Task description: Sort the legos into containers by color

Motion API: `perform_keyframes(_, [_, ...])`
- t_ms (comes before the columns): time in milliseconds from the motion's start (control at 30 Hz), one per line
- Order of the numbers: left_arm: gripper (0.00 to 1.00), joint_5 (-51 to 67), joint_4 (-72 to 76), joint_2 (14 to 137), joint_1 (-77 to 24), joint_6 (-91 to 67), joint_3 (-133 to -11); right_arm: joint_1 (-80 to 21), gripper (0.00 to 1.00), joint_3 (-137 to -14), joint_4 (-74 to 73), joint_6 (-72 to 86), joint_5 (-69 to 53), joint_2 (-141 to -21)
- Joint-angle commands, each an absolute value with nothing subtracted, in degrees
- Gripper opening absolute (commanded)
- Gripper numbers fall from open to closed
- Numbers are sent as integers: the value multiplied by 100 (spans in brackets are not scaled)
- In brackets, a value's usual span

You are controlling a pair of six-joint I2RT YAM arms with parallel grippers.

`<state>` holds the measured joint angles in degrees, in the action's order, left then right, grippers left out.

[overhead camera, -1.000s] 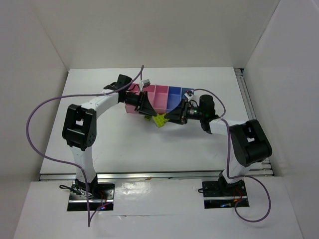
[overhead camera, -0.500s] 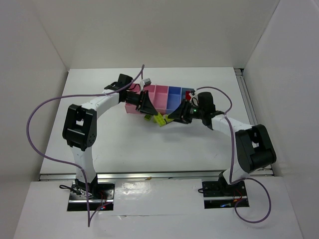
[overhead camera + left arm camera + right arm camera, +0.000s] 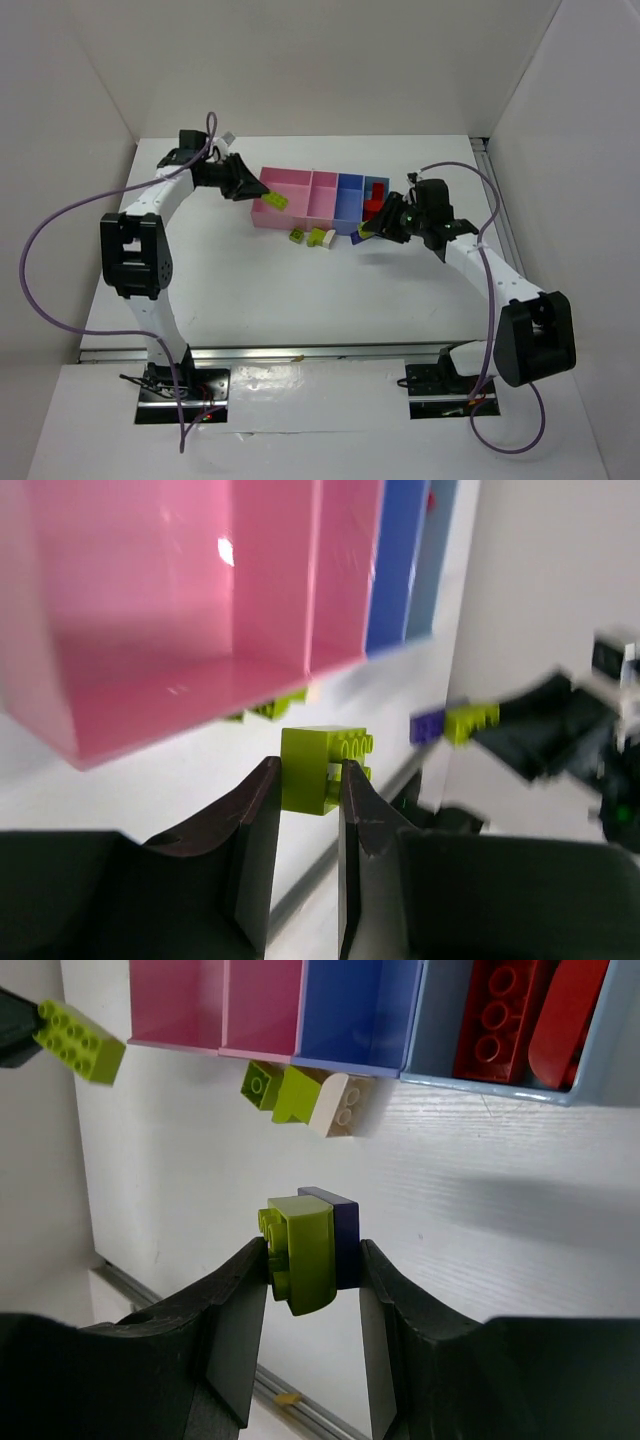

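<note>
The yellow-green lego still hangs toward the near side of the container, so I need to carry my left gripper outward next over the middle of the wide pink container [image 3: 295, 184] [image 3: 150, 600] to release the lego.
My left gripper [image 3: 260, 194] [image 3: 305, 780] is shut on a yellow-green lego [image 3: 273, 200] [image 3: 312, 768], held above the wide pink container [image 3: 295, 184] [image 3: 150, 600]. My right gripper [image 3: 368, 230] [image 3: 312, 1255] is shut on a yellow-green lego joined to a dark blue lego [image 3: 345, 1225], held above the table in front of the blue containers [image 3: 350, 196] [image 3: 360, 1010]. Red legos [image 3: 374, 197] [image 3: 500, 1015] lie in the rightmost light blue container. Two yellow-green legos [image 3: 297, 236] [image 3: 285, 1090] and a whitish lego [image 3: 328, 238] [image 3: 342, 1105] lie on the table against the row's front wall.
The joined row of containers stands mid-table, a narrower pink one [image 3: 262, 1005] between the wide pink and the blue. White walls close in the table on the left, back and right. Purple cables loop beside both arms.
The grippers were together at a yellow-green cluster in front of the containers. The left has pulled back-left with one brick; the right has moved right with the green and blue piece.
</note>
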<state>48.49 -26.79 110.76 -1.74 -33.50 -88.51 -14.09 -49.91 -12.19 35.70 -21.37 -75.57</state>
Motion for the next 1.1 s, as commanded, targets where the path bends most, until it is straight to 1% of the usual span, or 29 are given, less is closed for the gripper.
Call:
perform_keyframes(0, [0,3921,-2364,10906,-255,-3981,-9307,-1406,14,-5335,-1600,3217,-1881,-7400])
perform_keyframes(133, [0,3683,-2364,11320,-307,-4165,-9851,-1406,14,-5335,-1705,3164,-1881,-7400])
perform_keyframes(267, [0,3166,-2364,11697,-360,-4236,-10168,-1406,14,-5335,-1775,3112,-1881,-7287])
perform_keyframes(333, [0,3111,-2364,11925,-422,-4236,-10283,-1406,14,-5388,-1828,3111,-1881,-7286])
perform_keyframes(367, [7,3024,-2364,11996,-422,-4236,-10449,-1406,14,-5388,-1828,3050,-1881,-7286])
perform_keyframes(433, [35,2971,-2653,12120,-483,-4175,-10643,-1406,14,-5510,-1898,3050,-1881,-7286])
perform_keyframes(467, [46,2971,-2715,12172,-544,-4070,-10774,-1406,14,-5511,-1951,2998,-1829,-7286])
perform_keyframes(500, [65,2971,-2768,12173,-615,-4017,-10775,-1406,14,-5511,-1951,2997,-1828,-7286])
perform_keyframes(533, [74,2971,-2769,12173,-615,-3947,-10854,-1406,14,-5511,-1951,2997,-1828,-7286])
perform_keyframes(567, [79,2971,-2908,12121,-685,-3807,-10933,-1406,14,-5511,-1951,2997,-1828,-7286])
perform_keyframes(633, [82,3032,-3040,12050,-738,-3657,-11003,-1406,14,-5511,-1951,2997,-1933,-7286])
perform_keyframes(733, [82,3032,-3322,11708,-861,-3358,-11065,-1406,14,-5572,-1846,2997,-2057,-7286])
perform_keyframes(767, [77,3032,-3322,11585,-940,-3270,-10996,-1406,14,-5572,-1794,2945,-2144,-7347])
perform_keyframes(833, [74,3522,-3261,11347,-1115,-2884,-10715,-1406,14,-5677,-1723,2944,-2372,-7348])
perform_keyframes(867, [74,3855,-3261,11181,-1177,-2735,-10609,-1406,14,-5678,-1723,2892,-2477,-7400])
perform_keyframes(900, [76,4598,-3156,11127,-1247,-2481,-10382,-1406,14,-5678,-1540,2892,-2731,-7400])
perform_keyframes(1000, [80,5657,-3155,11127,-1537,-2145,-10039,-1406,14,-5730,-1171,2892,-3171,-7461])
perform_keyframes(1033, [81,6078,-3077,11066,-1608,-2040,-9715,-1406,14,-5730,-1099,2953,-3477,-7462])
perform_keyframes(1067, [81,6221,-2885,11065,-1756,-2039,-9529,-1406,14,-5800,-1099,2953,-3559,-7532])
